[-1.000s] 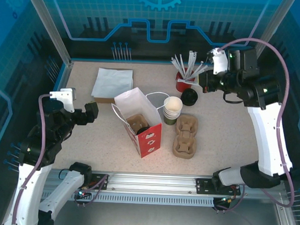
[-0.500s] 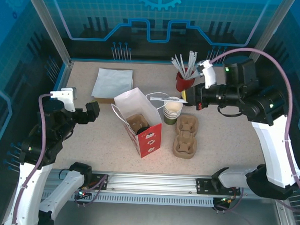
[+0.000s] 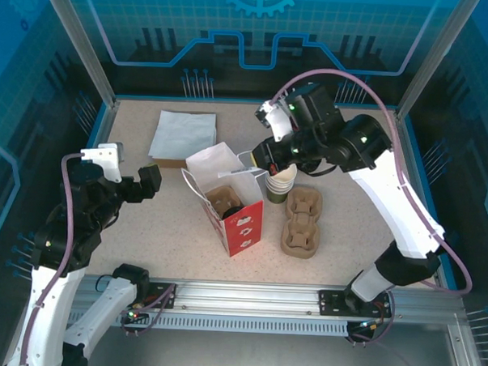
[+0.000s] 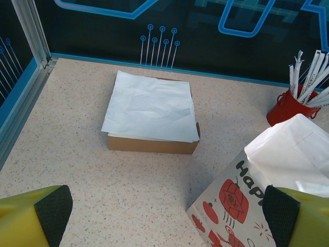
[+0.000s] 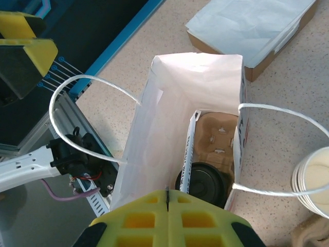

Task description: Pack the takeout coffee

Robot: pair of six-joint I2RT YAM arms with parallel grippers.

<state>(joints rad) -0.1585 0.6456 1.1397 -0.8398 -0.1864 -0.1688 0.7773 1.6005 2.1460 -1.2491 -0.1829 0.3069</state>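
Observation:
The bag's opening (image 3: 228, 190) (image 5: 177, 128) lies that way below the gripper, so the straw goes toward the napkins and down next. My right gripper then releases it above the brown carrier.
The red-and-white paper bag (image 3: 244, 225) stands open mid-table. Looking down into it in the right wrist view, a brown pulp carrier (image 5: 218, 136) lies inside, and the takeout coffee (image 5: 203, 182) shows there as a round black lid, its wall hidden. My right gripper (image 3: 261, 155) hovers over the bag's mouth, shut (image 5: 168, 198) on a paper-wrapped straw (image 5: 189, 149) that slants down into the bag (image 5: 169, 113). My left gripper (image 3: 143, 183) stays open at the left, apart from the bag (image 4: 288, 159), with nothing between its fingers (image 4: 51, 211).
A nested stack of cups (image 3: 281, 182) stands just right of the bag, with brown pulp carriers (image 3: 301, 222) in front of it. A box of white napkins (image 3: 184, 134) sits at the back left. A red straw holder (image 4: 288, 105) is at the back.
My right arm has swung left from the straw holder, carrying the straw, and now hangs over the open bag. The left arm has not moved.

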